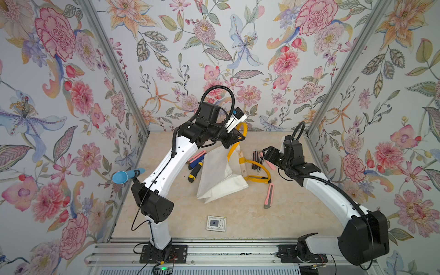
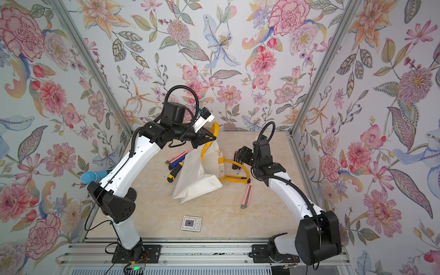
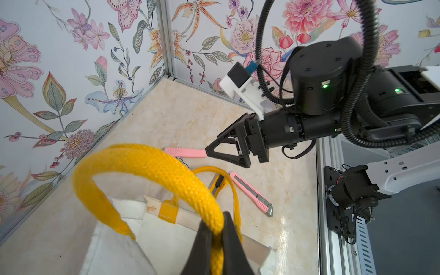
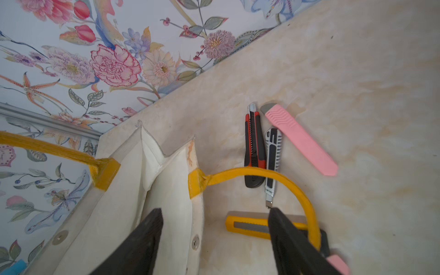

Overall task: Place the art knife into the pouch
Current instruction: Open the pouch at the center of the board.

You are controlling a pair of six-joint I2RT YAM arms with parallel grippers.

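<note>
My right gripper moves down toward the pouch next, fingers astride the pouch's rim by the lower handle's base [image 1: 243,168] [image 4: 197,215]. That free rim lies below on the gripper's pouch side.
The pouch [image 1: 219,176] [image 2: 195,178], an off-white canvas bag, stands mid-table with its mouth open. My left gripper [image 3: 217,228] [image 1: 234,138] is shut on its upper yellow rope handle [image 3: 147,159] and holds it raised. The lower handle [image 4: 285,181] lies on the table. My right gripper [image 4: 215,210] [image 1: 265,151] hovers open and empty at the mouth's right rim [image 4: 195,214]; one finger is over the bag's inside, one over a yellow art knife [image 4: 250,227]. Beside it lie red-black [image 4: 254,147], grey-black [image 4: 272,152] and pink [image 4: 300,138] art knives.
Another pink knife [image 1: 269,195] lies right of the pouch. A pink knife [image 1: 197,156], a blue knife and a black-yellow knife [image 1: 195,170] lie on its left. A small square card [image 1: 216,223] sits near the front rail. A blue desk lamp [image 1: 128,175] is by the left wall.
</note>
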